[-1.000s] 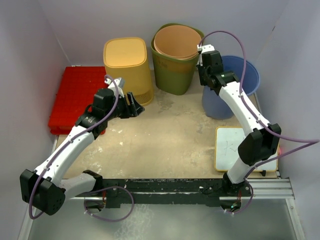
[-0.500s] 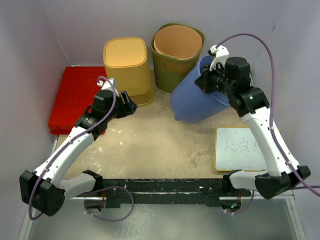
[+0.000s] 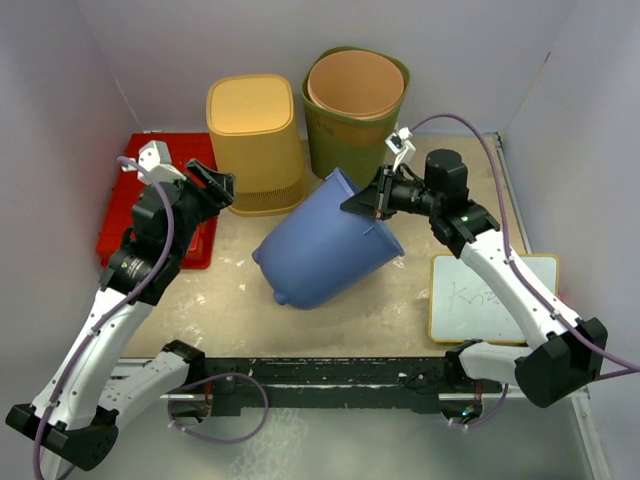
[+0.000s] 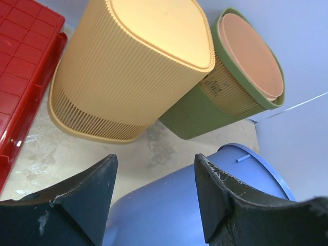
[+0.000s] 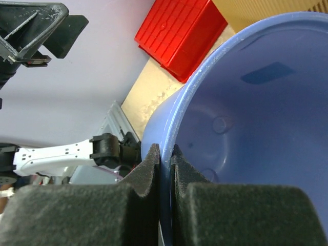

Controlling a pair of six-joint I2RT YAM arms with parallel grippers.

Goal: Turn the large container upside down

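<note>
The container point(image 3: 320, 250) is already tipped sideways, so I should move my right gripper down slightly, with the container's rim toward the bare tabletop below it, and release there.
The large blue container point(image 3: 320, 250) is tipped on its side over the middle of the table, base toward the front left, mouth toward the right. My right gripper point(image 3: 368, 203) is shut on its rim point(image 5: 171, 133), one finger inside and one outside; the inside point(image 5: 256, 113) fills the right wrist view. My left gripper point(image 3: 212, 182) is open and empty, raised at the left above the red tray, apart from the container. In the left wrist view the blue container point(image 4: 205, 205) lies below between my open fingers point(image 4: 212, 189).
A yellow ribbed bin point(image 3: 256, 140) stands upside down at the back. A green bin point(image 3: 352, 115) with an orange one inside is beside it. A red tray point(image 3: 145, 190) lies at the left. A whiteboard point(image 3: 490, 295) lies at the right front.
My right gripper has swung the blue container leftward and down, tipping it from tilted to lying on its side. My left arm has lifted and pulled back to the left.
</note>
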